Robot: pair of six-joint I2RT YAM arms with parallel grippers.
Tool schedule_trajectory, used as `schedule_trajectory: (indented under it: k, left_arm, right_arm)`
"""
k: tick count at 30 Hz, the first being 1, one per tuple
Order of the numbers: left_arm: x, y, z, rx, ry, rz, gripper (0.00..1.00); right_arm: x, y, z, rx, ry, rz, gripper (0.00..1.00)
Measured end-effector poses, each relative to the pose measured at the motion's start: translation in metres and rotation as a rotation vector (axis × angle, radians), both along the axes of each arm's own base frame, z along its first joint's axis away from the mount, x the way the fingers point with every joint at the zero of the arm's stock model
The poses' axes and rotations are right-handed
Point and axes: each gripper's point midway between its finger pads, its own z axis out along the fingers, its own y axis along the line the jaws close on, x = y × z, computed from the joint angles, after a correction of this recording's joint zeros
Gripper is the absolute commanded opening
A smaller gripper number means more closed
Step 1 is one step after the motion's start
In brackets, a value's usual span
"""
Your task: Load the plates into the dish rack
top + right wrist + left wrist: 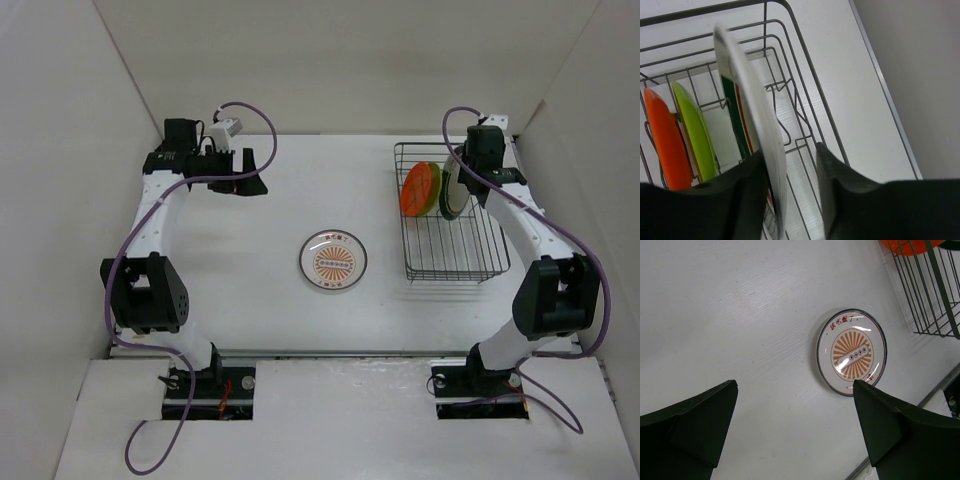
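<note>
The left gripper moves down and back next onto the closest rim of the unracked sunburst plate, which lies below and to its right in the top view.
The black wire dish rack (455,276) stands at the back right. In it an orange plate (414,188), a lime green plate (433,190) and a white plate with a green-and-red rim (455,192) stand on edge between the tines. My right gripper (464,178) is over the rack. In the right wrist view its jaws (790,152) straddle the white rimmed plate (747,90), with a gap on the right side, so it is open. The sunburst plate (333,260) lies flat mid-table. My left gripper (250,186) is open and empty at the back left.
The left wrist view shows the sunburst plate (852,352) beyond my open left gripper (795,385), and a rack corner (935,290) with the orange plate (905,245) at top right. White walls enclose the table. A metal strip runs along the near edge.
</note>
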Motion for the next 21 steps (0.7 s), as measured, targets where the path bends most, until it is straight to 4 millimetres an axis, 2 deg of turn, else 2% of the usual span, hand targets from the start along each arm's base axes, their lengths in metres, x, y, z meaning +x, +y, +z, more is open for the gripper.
schedule_trajectory:
  k: [1, 4, 5, 6, 10, 13, 16, 21]
  left_arm:
    - [0.0, 0.0, -0.001, 0.002, 0.001, 0.0, 1.0]
    - [0.0, 0.001, -0.007, 0.01, 0.011, -0.002, 1.0]
    - [0.001, 0.0, -0.01, 0.015, 0.017, -0.005, 1.0]
    - [0.002, 0.0, -0.014, 0.02, 0.02, -0.007, 1.0]
    - [0.0, -0.012, -0.045, 0.035, 0.071, -0.052, 1.0]
    - [-0.006, -0.029, -0.075, 0.03, 0.144, -0.112, 1.0]
    - [-0.013, -0.047, -0.101, 0.003, 0.212, -0.18, 1.0]
    - [-0.025, -0.073, -0.133, -0.029, 0.305, -0.268, 0.99]
  right_arm:
    - [0.0, -0.001, 0.0, -0.001, -0.001, -0.004, 0.6]
    - [-0.001, -0.002, 0.001, -0.005, -0.001, -0.009, 0.67]
    - [-0.001, -0.002, 0.002, -0.005, -0.002, -0.012, 0.78]
    - [0.0, -0.002, 0.003, -0.002, -0.006, -0.016, 0.83]
    - [0.0, -0.003, 0.018, 0.007, -0.035, -0.034, 1.0]
    - [-0.007, -0.004, 0.04, 0.021, -0.086, -0.043, 1.0]
    - [-0.02, -0.003, 0.072, 0.042, -0.161, -0.04, 1.0]
    - [-0.052, 0.019, 0.123, 0.108, -0.311, 0.045, 1.0]
